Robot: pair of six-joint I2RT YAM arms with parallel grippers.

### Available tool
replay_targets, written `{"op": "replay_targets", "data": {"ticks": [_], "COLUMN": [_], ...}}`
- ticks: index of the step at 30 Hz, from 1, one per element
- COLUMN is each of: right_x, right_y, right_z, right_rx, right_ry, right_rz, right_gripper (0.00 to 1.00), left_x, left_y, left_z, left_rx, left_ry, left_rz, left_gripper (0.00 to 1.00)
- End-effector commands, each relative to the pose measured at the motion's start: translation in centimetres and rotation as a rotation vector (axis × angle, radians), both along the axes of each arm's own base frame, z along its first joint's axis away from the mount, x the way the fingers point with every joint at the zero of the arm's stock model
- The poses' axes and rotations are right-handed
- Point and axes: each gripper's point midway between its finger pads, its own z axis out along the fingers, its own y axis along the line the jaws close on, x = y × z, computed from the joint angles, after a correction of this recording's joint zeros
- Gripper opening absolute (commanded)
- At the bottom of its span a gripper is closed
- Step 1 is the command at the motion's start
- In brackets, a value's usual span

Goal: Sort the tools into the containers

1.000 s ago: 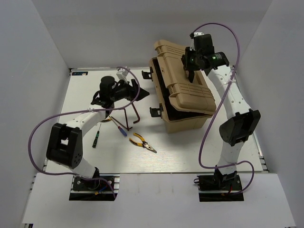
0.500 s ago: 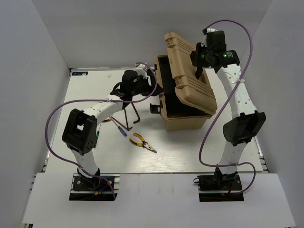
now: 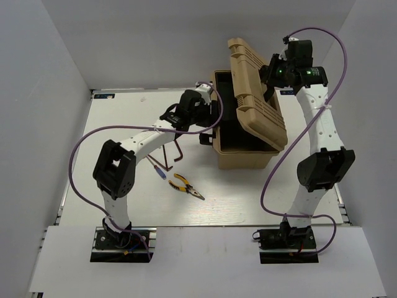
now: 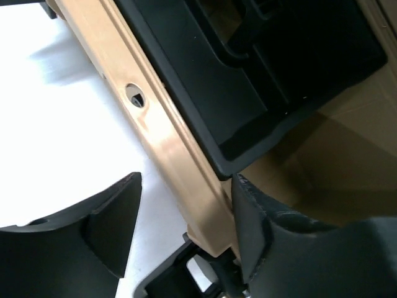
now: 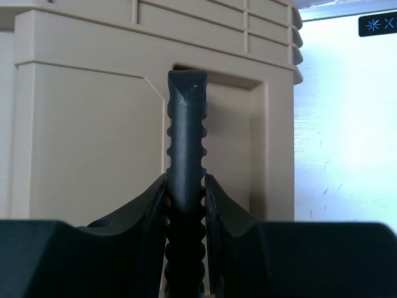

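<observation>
My right gripper needs to swing the toolbox lid's handle to its right in the top view next, toward the grey partition, uncovering the half-hidden tray, then release.
The tan toolbox [image 3: 245, 158] stands open at centre right. My right gripper [image 3: 271, 77] is shut on the black ribbed handle [image 5: 185, 112] of the lid [image 3: 254, 93] and holds the lid raised about halfway, still slanting over the box. My left gripper [image 3: 209, 121] is open astride the box's left rim [image 4: 167, 143], with one finger [image 4: 267, 236] inside against the wall and the other finger [image 4: 105, 223] over the table. The yellow-handled pliers [image 3: 186, 186], the blue-tipped screwdriver [image 3: 160, 171] and a thin hex key [image 3: 179, 153] lie on the table left of the box. The small dark screwdriver is hidden.
A black tray [image 4: 248, 81] sits inside the box. A black latch [image 3: 205, 139] sticks out of the box's left front. Purple cables loop round both arms. White walls close in the table on three sides.
My right gripper has swung the lid up and to the right, from slightly open to about half open. My left arm has reached right, from the table's middle to the box's left rim.
</observation>
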Motion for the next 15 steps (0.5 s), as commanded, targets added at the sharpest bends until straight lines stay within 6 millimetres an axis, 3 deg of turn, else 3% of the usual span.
{"op": "replay_targets", "data": {"ticks": [1, 3, 5, 9, 11, 12, 15], "right_x": [-0.8, -0.8, -0.8, -1.0, -1.6, -1.6, -1.7], "right_y": [-1.0, -1.4, -1.8, -3.2, -2.7, -4.3, -5.1], "right_z": [13.0, 12.9, 12.5, 12.1, 12.8, 11.3, 10.6], "right_rx": [0.113, 0.131, 0.145, 0.161, 0.197, 0.202, 0.220], "right_ry": [-0.387, -0.385, -0.375, -0.373, -0.407, -0.379, -0.376], "right_rz": [-0.003, -0.009, 0.000, -0.014, 0.040, 0.009, 0.018], "right_gripper": [0.00, 0.00, 0.00, 0.00, 0.00, 0.00, 0.00], "left_x": [0.5, 0.6, 0.5, 0.7, 0.6, 0.4, 0.2], "left_y": [1.6, 1.5, 1.3, 1.9, 2.2, 2.5, 2.7], "left_z": [-1.4, -1.4, -2.3, -2.4, -3.0, -3.6, -3.4], "left_rx": [0.153, 0.182, 0.215, 0.246, 0.259, 0.272, 0.264], "left_ry": [-0.006, -0.010, -0.001, -0.004, 0.004, 0.012, 0.003], "left_rz": [0.071, 0.082, 0.080, 0.101, 0.108, 0.114, 0.115], "left_gripper": [0.67, 0.64, 0.58, 0.46, 0.41, 0.39, 0.36]}}
